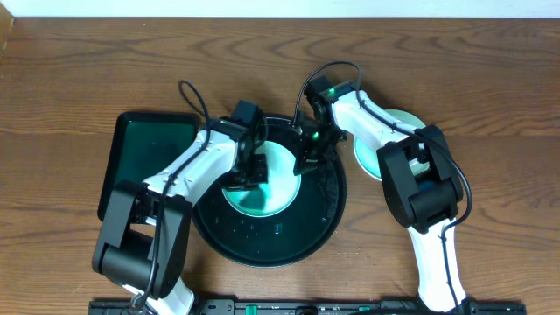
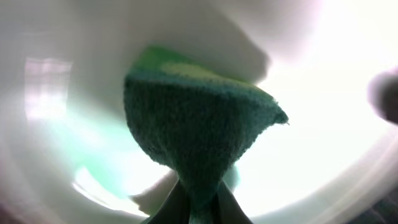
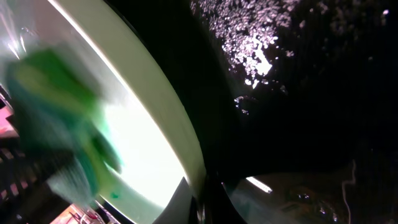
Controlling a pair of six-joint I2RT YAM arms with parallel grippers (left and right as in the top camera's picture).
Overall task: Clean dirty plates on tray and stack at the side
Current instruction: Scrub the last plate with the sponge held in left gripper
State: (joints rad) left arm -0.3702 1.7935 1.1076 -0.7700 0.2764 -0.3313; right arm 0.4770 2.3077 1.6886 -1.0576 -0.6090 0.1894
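Observation:
The right gripper lifts with the plate next, then lowers and releases it onto the second pale plate [image 1: 368,158], which lies to its right in the overhead view.
A pale mint-green plate [image 1: 273,194] with a teal smear lies on the round black tray [image 1: 262,247]. My left gripper [image 1: 248,175] is shut on a dark green sponge [image 2: 199,130] with a yellow-green side and presses it onto the plate [image 2: 323,124]. My right gripper [image 1: 308,157] is shut on the plate's right rim [image 3: 143,130], one finger over it and one under [image 3: 202,199]. The sponge shows blurred in the right wrist view [image 3: 56,124]. A second pale plate [image 1: 367,159] lies on the table to the right, partly under my right arm. A third plate is not visible.
A dark-green rectangular tray [image 1: 149,162] lies left of the black tray, under my left arm. The black tray's floor [image 3: 298,93] is wet with droplets. Bare wooden table [image 1: 490,219] lies all around.

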